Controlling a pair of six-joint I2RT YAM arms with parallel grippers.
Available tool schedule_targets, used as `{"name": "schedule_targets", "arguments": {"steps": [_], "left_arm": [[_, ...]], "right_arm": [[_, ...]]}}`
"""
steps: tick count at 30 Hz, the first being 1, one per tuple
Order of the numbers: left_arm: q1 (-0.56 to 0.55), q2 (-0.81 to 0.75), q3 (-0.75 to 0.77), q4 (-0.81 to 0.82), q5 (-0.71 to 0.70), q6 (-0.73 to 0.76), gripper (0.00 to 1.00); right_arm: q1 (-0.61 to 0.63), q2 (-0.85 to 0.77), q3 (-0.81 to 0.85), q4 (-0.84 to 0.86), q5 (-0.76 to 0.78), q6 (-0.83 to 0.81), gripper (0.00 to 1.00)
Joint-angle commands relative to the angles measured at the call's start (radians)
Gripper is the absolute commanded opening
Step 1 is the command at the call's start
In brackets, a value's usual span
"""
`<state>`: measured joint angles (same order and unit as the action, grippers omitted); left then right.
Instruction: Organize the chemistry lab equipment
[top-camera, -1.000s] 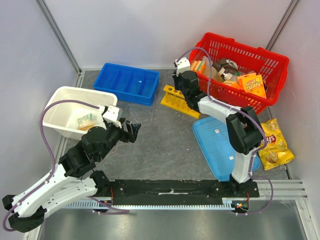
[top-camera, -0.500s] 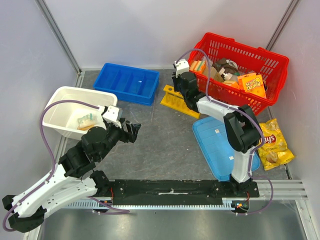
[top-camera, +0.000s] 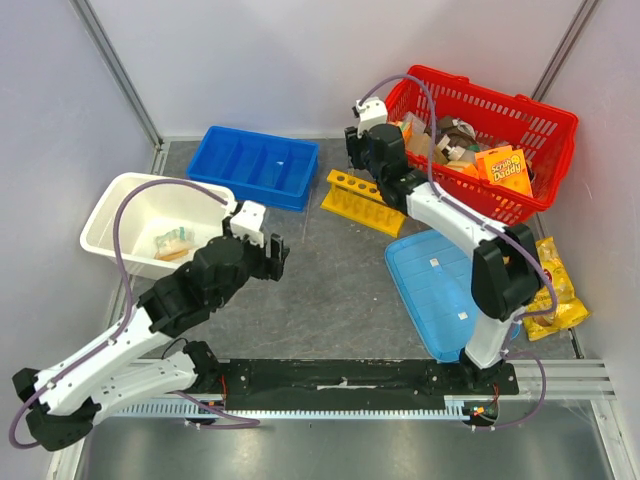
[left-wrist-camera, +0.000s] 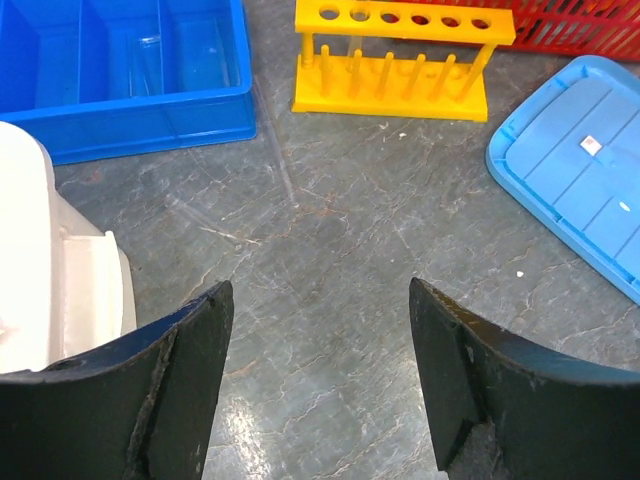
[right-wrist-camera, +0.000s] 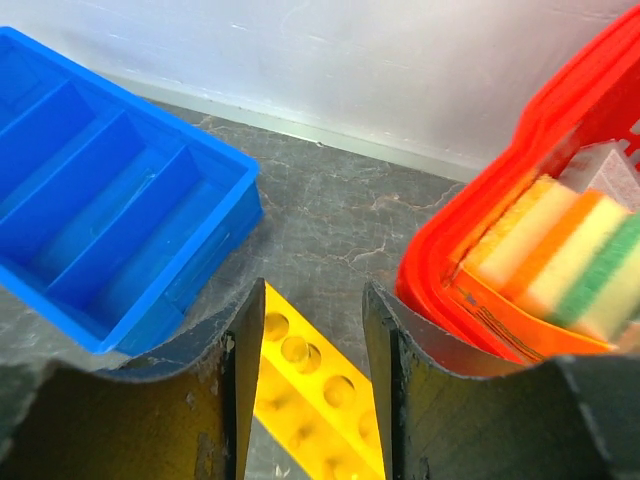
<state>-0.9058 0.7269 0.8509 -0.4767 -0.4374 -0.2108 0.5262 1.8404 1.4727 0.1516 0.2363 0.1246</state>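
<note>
The near end of the thin clear tube has bare tabletop around it, with room for both fingers. My left gripper will move outward and down onto that end of the tube next.
The yellow test-tube rack (top-camera: 368, 203) stands upright on the table between the blue tray and the red basket. My right gripper (top-camera: 354, 166) hangs open just above the rack's far left end. In the right wrist view its jaws (right-wrist-camera: 312, 300) straddle the rack (right-wrist-camera: 320, 400) without touching it, and a clear tube (right-wrist-camera: 296, 350) seems to sit in the second hole. My left gripper (top-camera: 276, 256) is open over bare table, with nothing between its fingers (left-wrist-camera: 320, 300). A small clear bag (top-camera: 176, 240) lies in the white bin (top-camera: 120, 200). A thin clear tube (left-wrist-camera: 276, 140) lies on the table near the blue tray.
The blue divided tray (top-camera: 255, 166) sits at the back left, with something clear in one compartment (left-wrist-camera: 150, 55). A red basket (top-camera: 545, 120) of sponge packs is at the back right. In front of it lie a light blue lid (top-camera: 430, 285) and a yellow chip bag (top-camera: 545, 290).
My right gripper has opened wider and lifted up off the rack's left end. My left arm has barely moved, rising slightly toward the back right.
</note>
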Motion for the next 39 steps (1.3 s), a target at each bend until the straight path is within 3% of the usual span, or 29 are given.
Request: {"name": "schedule_targets", "arguments": {"steps": [1,6,11,18,29,39], "left_arm": [[-0.004,0.113,0.123,-0.062,-0.029,-0.048,0.76],[0.036,0.279,0.212,-0.088,0.021,-0.074,0.74],[0.182,0.434,0.296,-0.085,0.203,-0.111,0.64],[0.240,0.681,0.387,-0.042,0.218,-0.090,0.60],[0.288,1.045,0.519,0.001,0.239,-0.091,0.56],[0.321,1.169,0.537,0.024,0.273,-0.071,0.54]], "right_arm": [[0.004,-0.167,-0.001,-0.127,-0.020,0.056,0.51],[0.005,-0.371,-0.152,-0.182,-0.040,0.121,0.53],[0.003,-0.568,-0.245,-0.293,-0.037,0.139,0.53],[0.005,-0.808,-0.420,-0.322,-0.068,0.213,0.54],[0.005,-0.943,-0.466,-0.340,-0.022,0.196,0.55],[0.005,-0.957,-0.482,-0.345,0.004,0.179,0.57]]}}
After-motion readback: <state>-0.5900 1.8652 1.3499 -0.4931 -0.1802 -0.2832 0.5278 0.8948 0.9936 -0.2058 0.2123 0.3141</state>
